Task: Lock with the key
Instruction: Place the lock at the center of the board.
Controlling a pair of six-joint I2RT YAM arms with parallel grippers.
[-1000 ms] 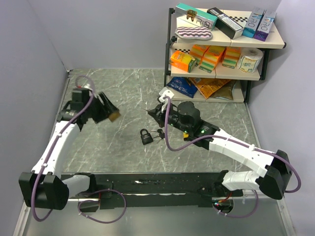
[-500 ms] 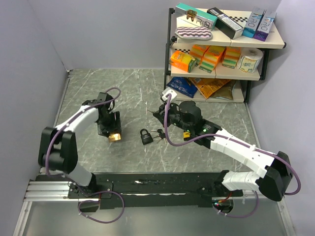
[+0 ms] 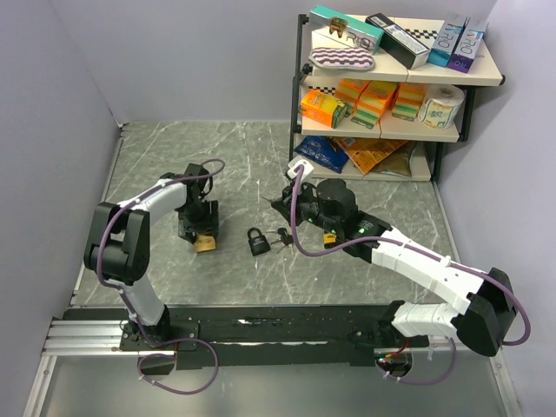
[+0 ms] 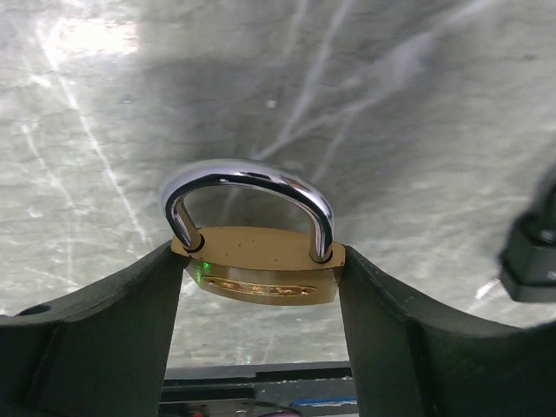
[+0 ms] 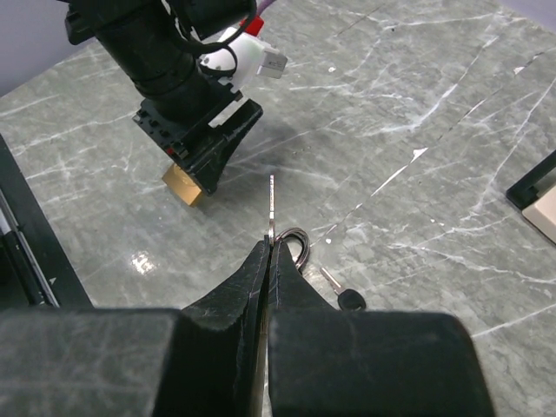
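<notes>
The robot's left hand should next go down and to the left in the top view and let go of the brass padlock [image 3: 206,243] on the bare marble below it, clear of keys.
My left gripper [image 3: 201,233] is shut on a brass padlock [image 3: 206,243] and holds it low over the marble table, left of centre. In the left wrist view the brass padlock [image 4: 259,276] sits pinched between both black fingers [image 4: 122,334], and both legs of its silver shackle [image 4: 248,178] enter the body. My right gripper [image 5: 269,245] is shut on a key [image 5: 271,207] whose thin blade sticks out towards the left gripper [image 5: 195,130]. A black padlock [image 3: 257,241] lies on the table between the two grippers, with loose keys [image 3: 280,234] beside it.
A black-headed key [image 5: 347,301] lies on the table beside my right fingers, and a dark metal loop [image 5: 300,243] shows behind their tips. A stocked shelf unit [image 3: 391,87] stands at the back right. Grey walls close in the table [image 3: 217,156].
My left arm has swung in and down from a raised pose at the far left, bringing the brass padlock low next to the black padlock. The right arm has barely shifted.
</notes>
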